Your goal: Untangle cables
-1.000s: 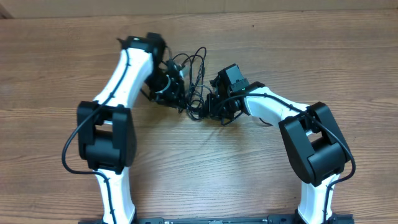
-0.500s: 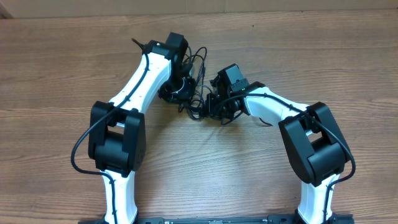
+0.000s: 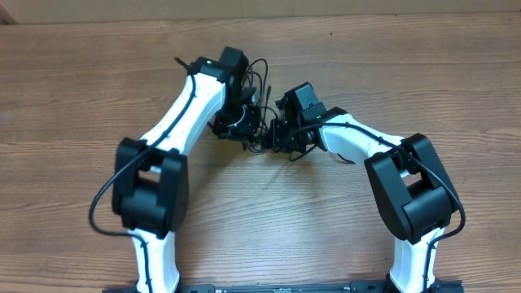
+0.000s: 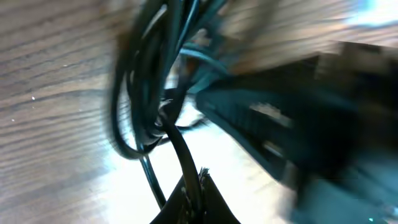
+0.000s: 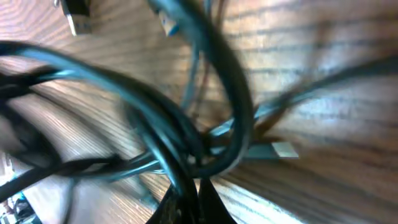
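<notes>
The left gripper rises next, drawing its cord up from the looped bundle, then will release it while still raised, since it still runs into the loops.
The cables [image 3: 259, 72] are a tangle of thin black cords on the wooden table, between my two grippers. My left gripper [image 3: 254, 129] sits at the left of the tangle. In the left wrist view it [image 4: 194, 190] is shut on one black cord, and the looped bundle [image 4: 140, 93] hangs just beyond it. From the right, my right gripper [image 3: 275, 135] meets the tangle. The right wrist view shows it [image 5: 189, 196] shut on a cord where several strands [image 5: 186, 134] cross. Small plug ends [image 5: 74, 18] [image 5: 283, 149] lie on the wood. The two grippers are close together.
The wooden table [image 3: 407, 73] stretches out around the arms. In the left wrist view the dark, blurred body of the right arm [image 4: 298, 124] fills the right side, very near the left gripper.
My left arm has swung right, toward the right gripper, and its jaws have closed on a cord. The right arm has stayed where it was, still shut.
</notes>
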Controlling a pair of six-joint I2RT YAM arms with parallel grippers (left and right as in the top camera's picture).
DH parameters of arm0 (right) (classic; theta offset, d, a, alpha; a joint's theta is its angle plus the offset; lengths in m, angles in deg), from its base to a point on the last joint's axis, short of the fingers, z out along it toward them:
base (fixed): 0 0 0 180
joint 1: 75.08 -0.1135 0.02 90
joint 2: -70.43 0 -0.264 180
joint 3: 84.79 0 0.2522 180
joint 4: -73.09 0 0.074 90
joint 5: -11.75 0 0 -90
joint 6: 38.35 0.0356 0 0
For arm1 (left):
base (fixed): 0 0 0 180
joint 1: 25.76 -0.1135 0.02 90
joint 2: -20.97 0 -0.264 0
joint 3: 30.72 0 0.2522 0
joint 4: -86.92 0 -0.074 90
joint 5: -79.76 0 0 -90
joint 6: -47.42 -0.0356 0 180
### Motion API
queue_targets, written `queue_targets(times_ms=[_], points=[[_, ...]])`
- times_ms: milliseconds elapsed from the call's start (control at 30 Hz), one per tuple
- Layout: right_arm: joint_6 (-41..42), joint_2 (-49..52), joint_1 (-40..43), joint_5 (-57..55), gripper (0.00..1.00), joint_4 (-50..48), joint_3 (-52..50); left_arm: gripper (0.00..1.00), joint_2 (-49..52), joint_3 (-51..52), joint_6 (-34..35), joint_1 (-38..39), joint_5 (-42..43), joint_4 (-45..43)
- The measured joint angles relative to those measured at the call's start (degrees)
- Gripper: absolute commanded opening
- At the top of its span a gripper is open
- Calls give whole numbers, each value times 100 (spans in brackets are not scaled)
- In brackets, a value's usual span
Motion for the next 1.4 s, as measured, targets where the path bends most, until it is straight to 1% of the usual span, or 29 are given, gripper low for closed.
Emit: queue_targets(times_ms=[100,300,533,600,667,700,800,900,1000,1033,1100,1233,1333,1400], points=[[0,0,-2,7,4,-55,2,4,-542,-72,0,0,138,4],[-7,-2,-7,74,4,-83,7,4,-1965,-133,0,37,164,-157],[-17,17,-15,-46,4,-2,0,4,-3434,-195,7,37,177,-824],[-17,33,-9,-107,4,13,-11,4,-3936,-258,74,37,50,-962],[-17,33,-4,-133,4,9,-11,4,-4496,-345,201,37,-317,-1016],[-20,33,-4,-136,4,7,-11,4,-4570,-361,238,37,-365,-1014],[-20,33,-4,-155,4,9,-11,6,-5001,-411,452,37,-909,-927],[-17,33,-4,-155,4,15,-11,13,-5104,-428,579,37,-1213,-678],[-15,33,-4,-166,5,11,-11,14,-4957,-431,669,37,-1366,-260],[-17,33,-4,-166,7,11,-11,14,-4863,-431,693,37,-1401,-116],[7,33,-4,-173,18,11,-11,14,-4594,-431,752,37,-1419,177],[-7,33,-4,-127,28,7,-11,13,-3939,-428,815,37,-1298,636],[-13,31,-2,-48,34,-2,-4,8,-3399,-426,859,37,-1150,907],[-52,26,9,31,41,13,0,6,-3025,-426,870,37,-1043,1032]])
